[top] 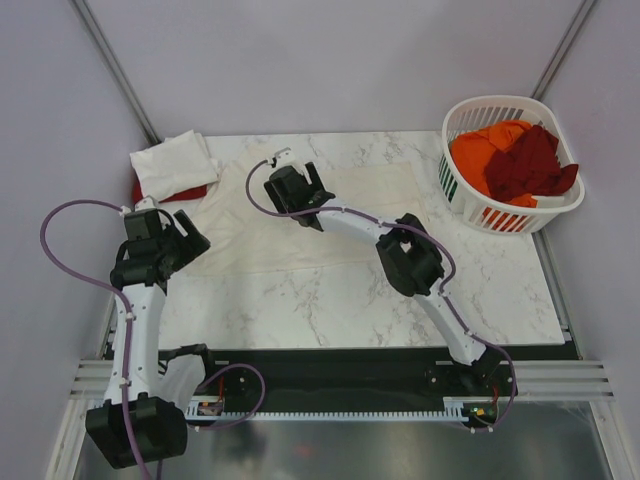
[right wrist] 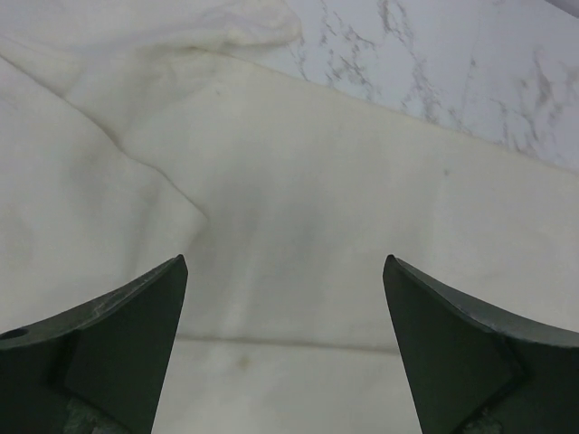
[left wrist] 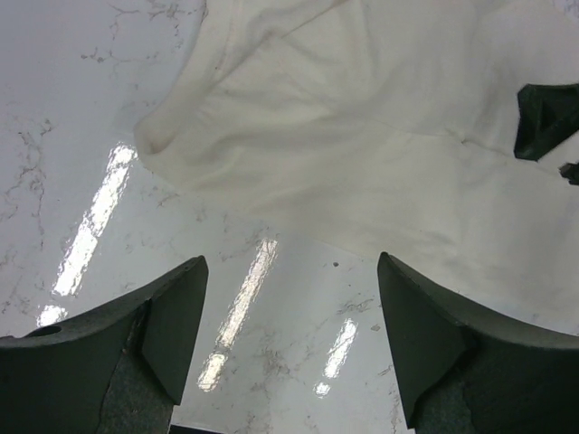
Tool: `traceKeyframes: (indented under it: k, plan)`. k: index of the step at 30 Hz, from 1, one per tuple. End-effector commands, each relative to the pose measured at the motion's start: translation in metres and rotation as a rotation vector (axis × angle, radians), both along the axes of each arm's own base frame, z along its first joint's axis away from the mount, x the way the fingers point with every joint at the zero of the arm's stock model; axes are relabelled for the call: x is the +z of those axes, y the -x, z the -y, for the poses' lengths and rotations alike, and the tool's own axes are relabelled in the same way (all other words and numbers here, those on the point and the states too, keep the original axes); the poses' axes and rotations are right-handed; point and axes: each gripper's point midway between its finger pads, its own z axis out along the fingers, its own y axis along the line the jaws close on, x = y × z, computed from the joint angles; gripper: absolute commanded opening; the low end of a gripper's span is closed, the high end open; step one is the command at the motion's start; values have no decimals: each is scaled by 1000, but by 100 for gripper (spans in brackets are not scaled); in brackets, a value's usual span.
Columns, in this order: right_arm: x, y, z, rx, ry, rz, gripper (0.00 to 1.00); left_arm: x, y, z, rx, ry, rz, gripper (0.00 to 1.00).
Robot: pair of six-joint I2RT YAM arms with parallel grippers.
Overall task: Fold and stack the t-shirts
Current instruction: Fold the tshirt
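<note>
My left gripper stands at the opposite end. So my right gripper moves toward the laundry basket, back and down onto the cream t-shirt's basket-side near corner next.
A cream t-shirt [top: 300, 225] lies spread flat on the marble table, partly folded. It fills the upper part of the left wrist view [left wrist: 362, 136] and most of the right wrist view [right wrist: 298, 181]. My left gripper [top: 178, 232] is open and empty, just off the shirt's left sleeve, over bare marble [left wrist: 289, 271]. My right gripper [top: 290, 180] is open and empty above the shirt's upper middle [right wrist: 285, 271]. A folded white shirt [top: 172, 163] rests on a folded red one [top: 190, 192] at the back left.
A white laundry basket [top: 470, 205] at the back right holds orange [top: 480, 155] and dark red [top: 530, 165] shirts. Bare marble [top: 350, 310] lies in front of the cream shirt. The table's near edge has a black strip and metal rails.
</note>
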Motion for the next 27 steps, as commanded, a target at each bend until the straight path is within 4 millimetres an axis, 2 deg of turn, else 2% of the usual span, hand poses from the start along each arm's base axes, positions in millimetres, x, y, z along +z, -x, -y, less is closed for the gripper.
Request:
traceKeyframes:
  k: [1,2,3,4,5,6,8,9,10,11,12,13,14,15,16,18,21,24,27]
  plan:
    - [116,14,43,-110,-116,133,98,1,-11,2,-51,-11,-1,84]
    - [117,22,52,-132,-131,124,98,3,-14,6,-53,10,0,84]
    - [142,32,67,-152,-175,143,98,4,-18,7,-54,17,-5,84]
    - [109,46,86,-171,-127,84,98,-4,-23,8,-49,27,-43,84]
    - [105,55,98,-188,-137,65,98,-3,-28,11,-36,21,-53,84]
    - [93,72,123,-242,-161,22,98,-8,-31,14,-34,29,-76,84]
    - [77,92,147,-283,-196,-48,98,-23,-33,14,37,70,-141,85]
    - [85,97,165,-326,-270,-58,98,-29,-31,14,62,82,-158,87]
    - [59,110,184,-356,-257,-119,98,-35,-30,11,95,80,-169,90]
    - [48,121,190,-340,-295,-195,98,-50,-24,5,145,75,-208,92]
    - [52,118,220,-409,-379,-210,98,-57,-22,5,156,72,-226,93]
    - [26,133,240,-436,-390,-289,98,-63,-21,4,168,75,-234,93]
    - [18,140,244,-416,-454,-356,98,-76,-18,7,172,98,-269,93]
    - [20,137,272,-466,-506,-357,98,-80,-18,10,174,114,-277,93]
    - [4,147,284,-489,-506,-393,98,-85,-17,11,184,125,-281,93]
    - [-3,155,306,-543,-519,-398,98,-96,-17,10,213,132,-274,93]
    - [-12,159,324,-600,-575,-404,98,-108,-16,2,271,109,-276,96]
    - [-18,155,336,-637,-619,-407,98,-114,-18,-9,333,70,-268,98]
    - [-30,151,334,-639,-636,-435,98,-118,-22,-17,370,45,-264,98]
